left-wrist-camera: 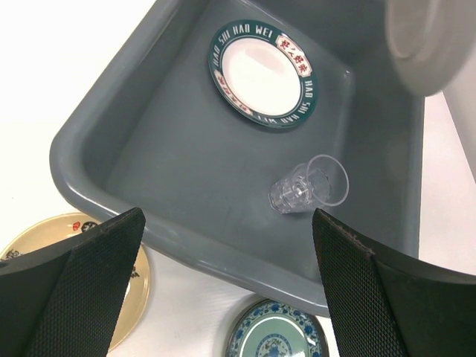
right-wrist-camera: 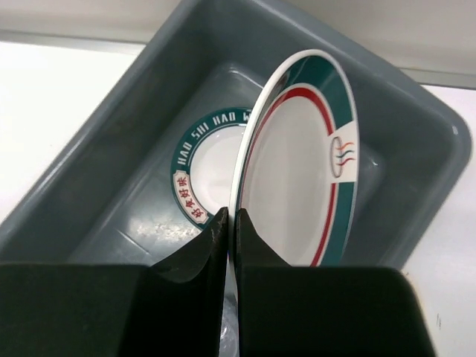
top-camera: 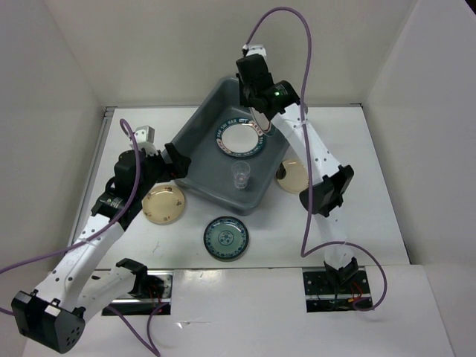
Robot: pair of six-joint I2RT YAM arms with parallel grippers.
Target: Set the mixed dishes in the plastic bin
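Note:
I should next move my right gripper down into the bin [top-camera: 195, 134], to the left in the top view, onto the green lettered plate, because that plate already lies flat there.
The grey plastic bin [top-camera: 195, 134] holds a white plate with a green lettered rim [top-camera: 240, 139] and a clear cup [top-camera: 240, 176]; both also show in the left wrist view, the plate [left-wrist-camera: 262, 74] and the cup [left-wrist-camera: 309, 186]. My right gripper [top-camera: 262, 117] is shut on a white plate with a green-red rim [right-wrist-camera: 297, 163], held on edge above the bin's inside. My left gripper [top-camera: 172, 158] is open and empty at the bin's left rim. A beige plate [top-camera: 163, 204] and a teal patterned plate [top-camera: 226, 239] lie on the table. Another beige plate [top-camera: 292, 175] lies right of the bin.
White enclosure walls stand at the left, back and right. A purple cable [top-camera: 282, 15] loops above the right arm. The bin [left-wrist-camera: 223, 260] sits slanted on the white table, its near rim between the teal plate [left-wrist-camera: 279, 335] and the cup.

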